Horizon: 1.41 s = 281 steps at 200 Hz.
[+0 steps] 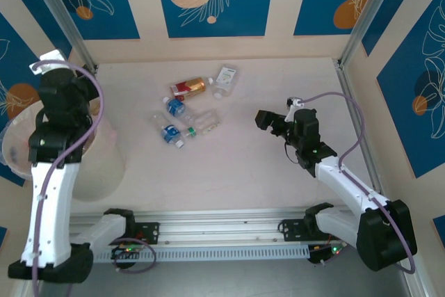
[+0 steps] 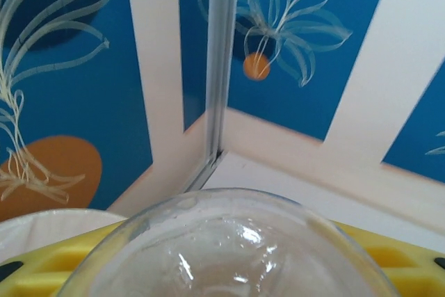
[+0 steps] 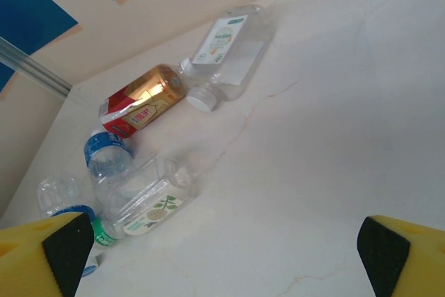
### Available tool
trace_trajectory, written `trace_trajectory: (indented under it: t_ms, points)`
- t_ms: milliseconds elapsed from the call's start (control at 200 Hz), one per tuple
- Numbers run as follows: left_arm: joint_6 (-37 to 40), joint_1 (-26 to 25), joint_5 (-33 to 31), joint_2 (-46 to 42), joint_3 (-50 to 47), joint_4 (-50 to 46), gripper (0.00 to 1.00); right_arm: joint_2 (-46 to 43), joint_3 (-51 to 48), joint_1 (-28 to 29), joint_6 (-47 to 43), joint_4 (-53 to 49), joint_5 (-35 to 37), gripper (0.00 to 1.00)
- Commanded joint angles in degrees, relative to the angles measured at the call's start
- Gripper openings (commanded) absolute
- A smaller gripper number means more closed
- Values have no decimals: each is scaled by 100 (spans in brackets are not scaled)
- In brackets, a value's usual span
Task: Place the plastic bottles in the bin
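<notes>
My left gripper moves over the bin's opening [image 2: 42,234] next and spreads its fingers there to release the clear plastic bottle [image 2: 229,241], since the bin's pale rim lies below the gripper.
My left gripper [image 2: 229,273] is shut on a clear plastic bottle [image 2: 229,241], whose rounded end bulges between the yellow fingers [image 2: 42,269]. In the top view the left gripper [image 1: 69,85] is raised over the bin [image 1: 104,165], a large pale bucket at the table's left; its rim [image 2: 42,222] shows below the fingers. Several bottles lie mid-table: a red-and-gold one, a white-labelled one, two blue-labelled ones [image 1: 177,108] [image 1: 169,133] and a clear green-capped one [image 1: 204,123]. My right gripper [image 1: 265,120] [image 3: 226,255] hangs open, empty, right of them.
Blue-and-cream patterned walls close the table at the back and both sides. Metal posts stand in the back corners [image 1: 66,26] [image 1: 365,19]. A rail [image 1: 222,231] carrying both arm bases runs along the near edge. Bare tabletop [image 3: 334,137] lies under the right gripper.
</notes>
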Motion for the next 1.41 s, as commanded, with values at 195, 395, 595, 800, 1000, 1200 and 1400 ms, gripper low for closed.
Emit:
trace_trajectory:
  t_ms: [195, 395, 595, 800, 1000, 1200, 1400]
  points:
    - [-987, 3135, 3126, 293, 482, -1373, 0, 142, 211, -47, -143, 17, -32, 100]
    - [-1002, 3771, 3235, 109, -92, -1179, 15, 378, 367, -27, -121, 24, -175, 100]
    - [-1328, 3847, 4305, 286, -301, -975, 95, 499, 412, -6, -30, -9, -261, 100]
    - [-1486, 3830, 4216, 143, -158, -827, 100, 448, 420, 33, -76, -86, -246, 100]
    - [-1499, 3332, 4144, 182, -126, -672, 100, 494, 429, 58, -47, -61, -267, 99]
    - [-1254, 1953, 3343, 344, 40, -672, 100, 499, 421, 72, -86, -90, -258, 100]
    - [-1097, 261, 2411, 645, 196, -524, 100, 458, 395, 94, -130, -136, -274, 100]
